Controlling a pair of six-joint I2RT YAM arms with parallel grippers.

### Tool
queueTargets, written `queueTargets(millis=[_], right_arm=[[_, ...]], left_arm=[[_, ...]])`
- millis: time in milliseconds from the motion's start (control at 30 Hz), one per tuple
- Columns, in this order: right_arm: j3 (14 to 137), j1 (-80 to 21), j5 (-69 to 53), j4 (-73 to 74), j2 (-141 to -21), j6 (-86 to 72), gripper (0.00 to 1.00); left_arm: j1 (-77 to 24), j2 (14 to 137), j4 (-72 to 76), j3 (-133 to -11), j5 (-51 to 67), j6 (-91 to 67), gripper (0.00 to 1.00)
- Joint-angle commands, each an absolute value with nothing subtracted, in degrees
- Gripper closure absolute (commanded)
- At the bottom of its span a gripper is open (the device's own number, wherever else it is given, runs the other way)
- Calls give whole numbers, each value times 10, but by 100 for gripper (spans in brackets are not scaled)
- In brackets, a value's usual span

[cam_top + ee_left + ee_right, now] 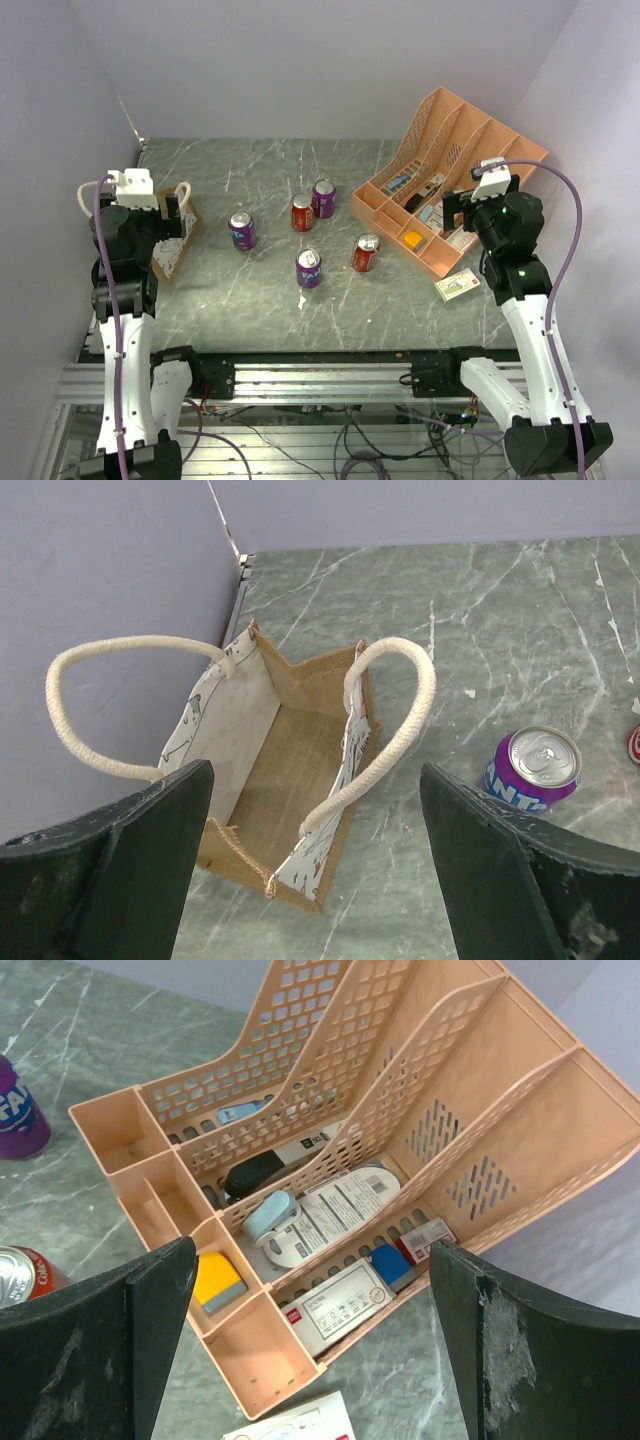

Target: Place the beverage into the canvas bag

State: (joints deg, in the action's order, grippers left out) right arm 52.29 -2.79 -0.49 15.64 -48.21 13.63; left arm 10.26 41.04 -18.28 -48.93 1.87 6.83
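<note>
The cord of the canvas bag's can-side rope handle [186, 190] [423, 702] is below my left gripper and arches above the bag's rim. My left gripper will turn and lower its open fingers around the cord next.
The canvas bag [176, 245] stands open at the table's left edge; in the left wrist view it [290, 780] is brown with white patterned sides and cream rope handles, and empty. My left gripper [315, 865] is open and empty above the bag. Several beverage cans stand mid-table: purple ones [242, 231] [324, 198] [309, 268] and red ones [302, 212] [366, 253]. One purple can shows right of the bag [533, 770]. My right gripper [310, 1350] is open and empty above the orange organizer.
An orange plastic file organizer [440, 170] with stationery sits at the back right; it fills the right wrist view [400, 1110]. A small white box [457, 285] lies in front of it. Grey walls close in on the left, back and right.
</note>
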Motion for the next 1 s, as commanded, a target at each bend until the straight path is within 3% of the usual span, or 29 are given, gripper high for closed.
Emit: queueTargets(millis=[0, 633, 967], right_arm=[[550, -20, -37, 180, -484, 128, 0], [573, -14, -112, 206, -501, 146, 0], [520, -14, -159, 168, -528, 152, 0]], left_arm=[[118, 416, -155, -491, 55, 64, 5], [132, 427, -156, -499, 21, 64, 6], [134, 529, -236, -548, 21, 86, 6]])
